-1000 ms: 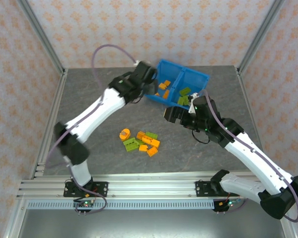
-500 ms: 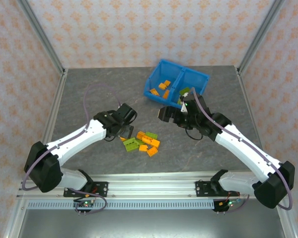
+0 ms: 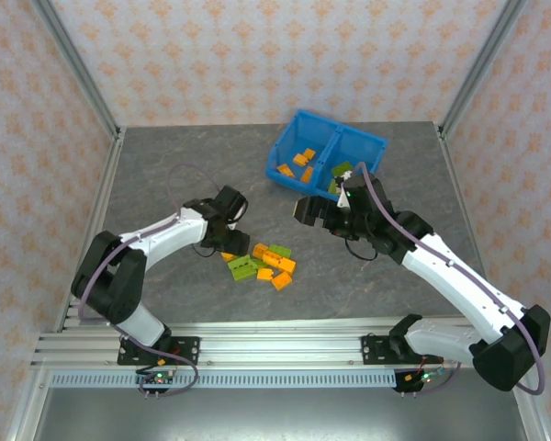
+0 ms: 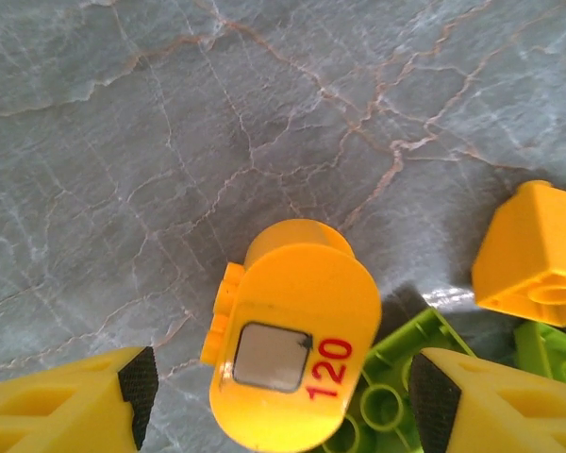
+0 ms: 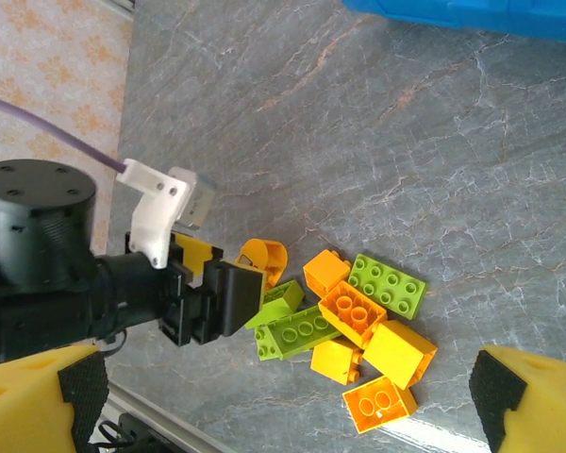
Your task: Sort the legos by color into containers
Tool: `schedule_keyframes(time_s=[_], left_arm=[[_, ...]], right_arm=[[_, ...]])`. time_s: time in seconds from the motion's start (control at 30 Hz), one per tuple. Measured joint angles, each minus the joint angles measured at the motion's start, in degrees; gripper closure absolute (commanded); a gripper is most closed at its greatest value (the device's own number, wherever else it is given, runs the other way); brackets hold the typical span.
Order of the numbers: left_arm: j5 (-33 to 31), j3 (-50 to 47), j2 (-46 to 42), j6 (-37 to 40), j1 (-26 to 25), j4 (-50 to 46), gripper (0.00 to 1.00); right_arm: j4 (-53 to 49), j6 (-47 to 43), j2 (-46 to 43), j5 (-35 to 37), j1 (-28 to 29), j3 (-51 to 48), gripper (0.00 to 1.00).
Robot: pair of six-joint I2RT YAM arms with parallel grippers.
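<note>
My left gripper is open, and its fingers are still above the rounded orange lego just below. It needs to go down next until its fingers are on either side of the lego, and then close.
Orange and lime green legos (image 3: 264, 262) lie in a pile on the grey table. My left gripper (image 3: 226, 241) is low over the pile's left end. Its jaws are open above a rounded orange lego (image 4: 292, 344) marked 120, and neither pad (image 4: 139, 389) touches it. That lego leans on a green brick (image 4: 396, 387). My right gripper (image 3: 308, 211) hovers open and empty between the pile and the blue bin (image 3: 277, 175). It looks down on the pile (image 5: 358, 321) and the left gripper (image 5: 222, 293). The bin's left container holds orange legos (image 3: 301, 163) and its right container holds green ones (image 3: 342, 172).
The bin stands tilted at the back right of the table, with its near wall (image 5: 472, 14) at the top of the right wrist view. Metal frame posts (image 3: 73, 69) rise at the table's back corners. A rail (image 3: 275, 349) runs along the near edge.
My left arm has swung from the bin back down to the pile, and its jaws have widened above the rounded orange lego. My right gripper has shifted slightly left.
</note>
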Motion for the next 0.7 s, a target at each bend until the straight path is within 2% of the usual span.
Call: schedule_keyframes(time_s=[0.33,0.47,0.53,0.7], left_arm=[[0.9,-0.8,5.5,-0.7,1.2,4.0,0.45],[0.7,-1.4,5.8,-2.0,1.4,5.2,0.56],[0.8,-1.4,5.6,-2.7,1.5,5.2,0.65],[2.4,-0.9,4.0,-3.9,1.5,6.0,0.67]], right_arm=[[0.0,0.3,-0.2,0.2,0.0,-0.2,0.00],[0.0,0.3,-0.2,-0.5,0.0,-0.2,0.00],[0.1,0.3,0.2,-1.9,0.1,-0.2,0.00],[0.1,-0.7,3.0,-5.0,1.8,-0.2,0.01]])
